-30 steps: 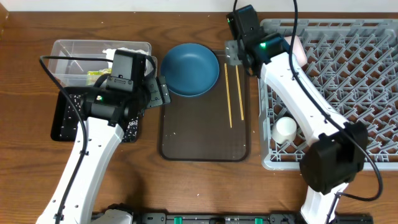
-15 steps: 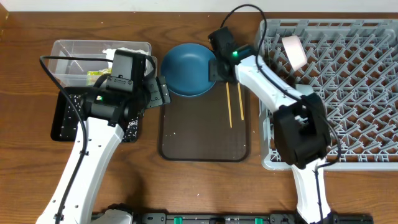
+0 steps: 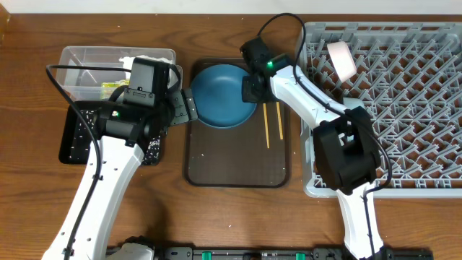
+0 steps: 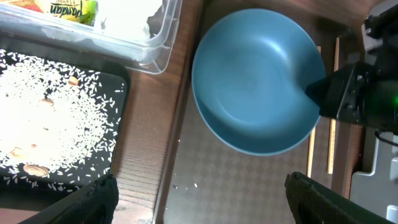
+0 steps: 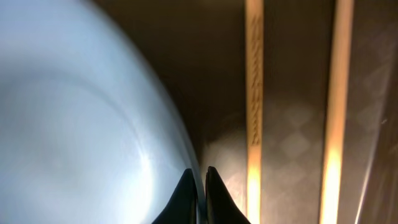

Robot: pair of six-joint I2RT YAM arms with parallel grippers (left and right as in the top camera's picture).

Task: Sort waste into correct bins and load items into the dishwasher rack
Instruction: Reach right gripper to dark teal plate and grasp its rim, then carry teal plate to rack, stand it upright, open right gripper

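Next, I lift my right gripper past the pale bowl [image 3: 341, 59] to free the plate in the rack's empty far slots, which lie to its right in the overhead view.
The dark blue plate [image 3: 222, 97] lies at the far end of the brown serving tray [image 3: 238, 155]. My right gripper [image 3: 250, 88] is shut on its right rim; in the right wrist view the two fingertips [image 5: 199, 171] pinch the plate's [image 5: 74, 124] edge. Two wooden chopsticks [image 3: 272, 119] lie side by side just right of the plate, also in the right wrist view as chopsticks [image 5: 254, 93]. My left gripper [image 4: 200, 183] hangs open over the tray's left edge, left of the plate [image 4: 252, 87], holding nothing. The dishwasher rack [image 3: 404, 108] stands at the right with a pale bowl [image 3: 341, 59] on edge.
At the left the clear tub [image 3: 86, 61] holds white tissue [image 4: 127, 15] and a yellow-green wrapper [image 4: 68, 7]. The black tray [image 3: 72, 141] in front of it carries scattered rice [image 4: 50, 124]. A few grains lie on the brown tray [image 4: 196, 185].
My right arm swung left from the rack to the plate and its jaws shut on the plate's rim. The plate shifted slightly toward the near side. The left arm has not moved.
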